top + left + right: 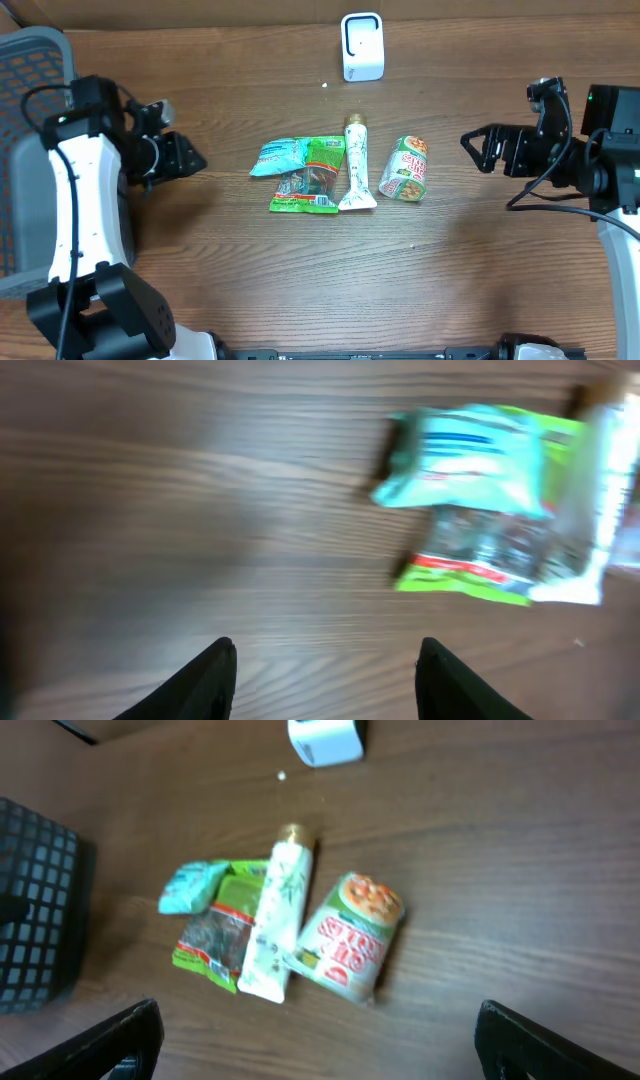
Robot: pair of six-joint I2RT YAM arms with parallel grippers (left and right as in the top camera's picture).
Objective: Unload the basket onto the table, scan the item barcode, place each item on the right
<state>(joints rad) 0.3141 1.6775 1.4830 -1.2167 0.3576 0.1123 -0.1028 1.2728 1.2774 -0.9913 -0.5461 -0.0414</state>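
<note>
My right gripper moves down and to the left in the overhead view next, astride the cup noodle's side-lying form at its round body (405, 168) (350, 934).
Four items lie side by side mid-table: a teal packet (283, 155), a green snack packet (308, 185), a white tube (355, 168) and a cup noodle (406, 170) on its side. The white barcode scanner (362, 46) stands at the back edge. My left gripper (195, 158) hovers left of the packets, open and holding nothing; its view shows the teal packet (470, 460), the green packet (475, 560) and the tube (600, 490) ahead. My right gripper (470, 148) is right of the cup noodle (352, 935), wide open and holding nothing.
A grey mesh basket (30, 100) stands at the far left, behind my left arm; it shows dark in the right wrist view as the basket (35, 910). Bare wood lies between each gripper and the items, and along the table's front.
</note>
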